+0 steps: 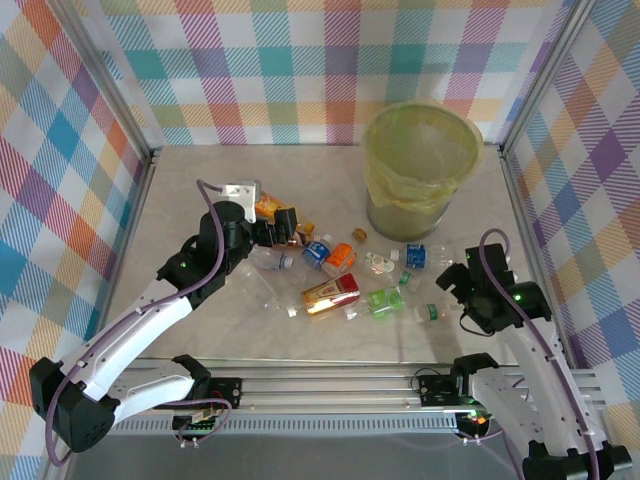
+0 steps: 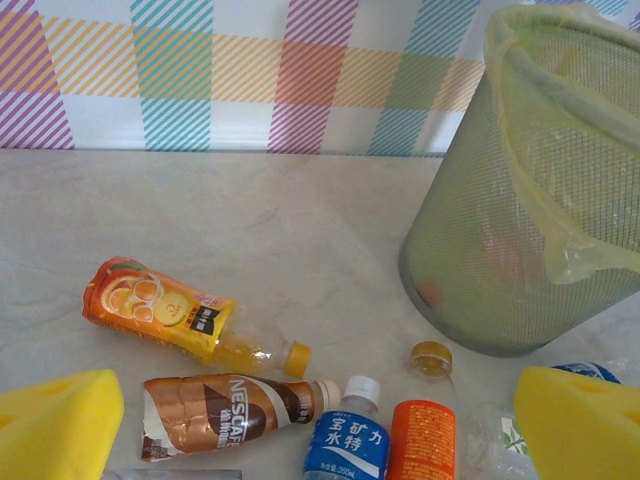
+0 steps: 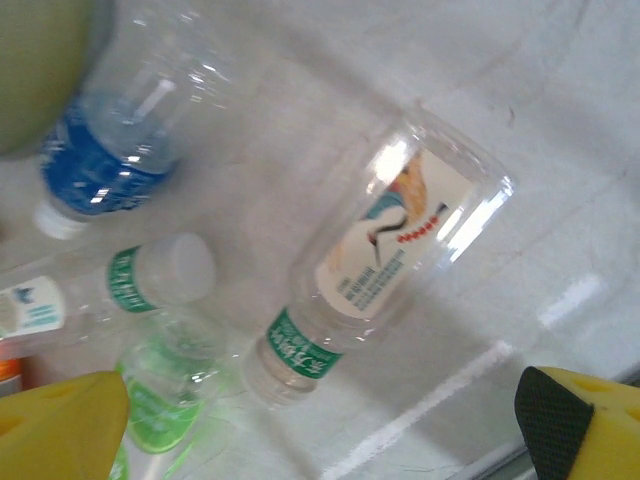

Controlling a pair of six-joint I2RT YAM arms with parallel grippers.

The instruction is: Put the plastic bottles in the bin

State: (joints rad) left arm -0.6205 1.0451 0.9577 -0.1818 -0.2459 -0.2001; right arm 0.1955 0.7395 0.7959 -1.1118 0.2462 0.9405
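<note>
The clear bottle lies slanted to my open fingers, so my right gripper should turn and lower over the white label of the clear bottle [image 3: 392, 238] next.
Several plastic bottles lie scattered on the table in front of the bin [image 1: 420, 165], a tall mesh wastebasket lined with a yellow-green bag [image 2: 530, 200]. My left gripper [image 1: 270, 232] [image 2: 317, 428] hangs open over the left end of the pile. Under it are an orange juice bottle [image 2: 165, 312], a brown Nescafe bottle [image 2: 225, 412], a blue-label water bottle [image 2: 348, 440] and an orange-label bottle [image 2: 422, 435]. My right gripper [image 1: 455, 280] [image 3: 320, 430] is open above a clear bottle with a white label [image 3: 385, 255] [image 1: 430, 312]. Neither gripper holds anything.
A red and gold bottle [image 1: 331, 294] and a green bottle [image 1: 384, 299] [image 3: 160, 400] lie mid-table. A blue-label bottle [image 1: 415, 255] [image 3: 110, 150] lies close to the bin's base. Checked walls enclose the table, and a metal rail [image 1: 330, 385] runs along the near edge.
</note>
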